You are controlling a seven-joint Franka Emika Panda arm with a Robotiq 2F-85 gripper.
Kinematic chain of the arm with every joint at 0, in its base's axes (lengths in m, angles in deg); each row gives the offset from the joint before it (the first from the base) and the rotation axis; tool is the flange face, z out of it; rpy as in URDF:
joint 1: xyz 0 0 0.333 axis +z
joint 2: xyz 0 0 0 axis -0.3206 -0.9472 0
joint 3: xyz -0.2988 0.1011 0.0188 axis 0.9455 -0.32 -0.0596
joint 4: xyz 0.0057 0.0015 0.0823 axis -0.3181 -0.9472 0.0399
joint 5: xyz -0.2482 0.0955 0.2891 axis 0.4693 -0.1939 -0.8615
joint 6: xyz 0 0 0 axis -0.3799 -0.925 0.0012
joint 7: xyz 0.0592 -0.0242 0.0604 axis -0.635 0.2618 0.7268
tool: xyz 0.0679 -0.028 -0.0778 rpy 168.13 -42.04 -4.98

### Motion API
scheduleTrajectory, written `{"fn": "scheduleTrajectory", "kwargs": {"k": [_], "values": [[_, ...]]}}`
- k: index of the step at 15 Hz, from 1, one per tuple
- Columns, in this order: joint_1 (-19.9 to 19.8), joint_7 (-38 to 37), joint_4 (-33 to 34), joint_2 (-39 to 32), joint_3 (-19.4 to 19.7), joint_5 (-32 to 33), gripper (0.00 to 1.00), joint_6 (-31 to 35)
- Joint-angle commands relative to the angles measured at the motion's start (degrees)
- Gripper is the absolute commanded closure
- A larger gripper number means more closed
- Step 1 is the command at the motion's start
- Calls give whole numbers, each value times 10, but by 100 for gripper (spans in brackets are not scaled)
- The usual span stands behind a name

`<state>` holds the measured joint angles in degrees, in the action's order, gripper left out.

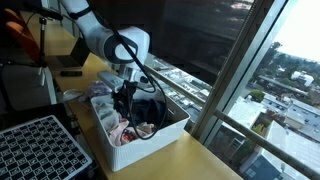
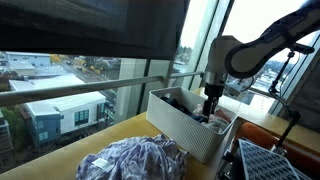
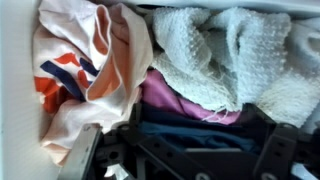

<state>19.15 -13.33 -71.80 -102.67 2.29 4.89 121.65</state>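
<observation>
The pink cloth's edge (image 3: 205,114) beside the dark blue cloth shows between my spread fingers, so I will lower my open gripper deeper into the bin onto that edge.
A white bin (image 1: 158,136) full of clothes stands on the wooden table by the window, seen in both exterior views, its wall (image 2: 183,130) facing the camera. My gripper (image 1: 125,102) reaches down into the bin (image 2: 210,108). In the wrist view the gripper (image 3: 185,150) is open, its fingers (image 3: 85,155) spread wide on either side of a dark blue cloth (image 3: 190,135). Just beyond lies a pink cloth (image 3: 170,95). A white knitted cloth (image 3: 215,50) fills the top right, and a white cloth with orange and navy marks (image 3: 75,65) lies at the left.
A crumpled purple-grey cloth (image 2: 135,160) lies on the table outside the bin. A black-and-white checkered board (image 1: 40,150) stands beside the bin, also seen in an exterior view (image 2: 275,162). The window glass and its rail (image 2: 90,88) run close behind the table.
</observation>
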Motion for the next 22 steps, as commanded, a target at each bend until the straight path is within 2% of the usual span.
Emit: {"fn": "scheduleTrajectory", "kwargs": {"k": [1,6,11,12,14,22], "values": [[3,-8,-17,-36,13,22,0,73],[12,-16,20,-121,31,35,0,145],[18,-18,57,-170,38,31,0,151],[18,-17,62,-170,38,28,25,142],[17,-13,66,-157,38,24,33,124],[7,-9,54,-59,34,14,94,48]]}}
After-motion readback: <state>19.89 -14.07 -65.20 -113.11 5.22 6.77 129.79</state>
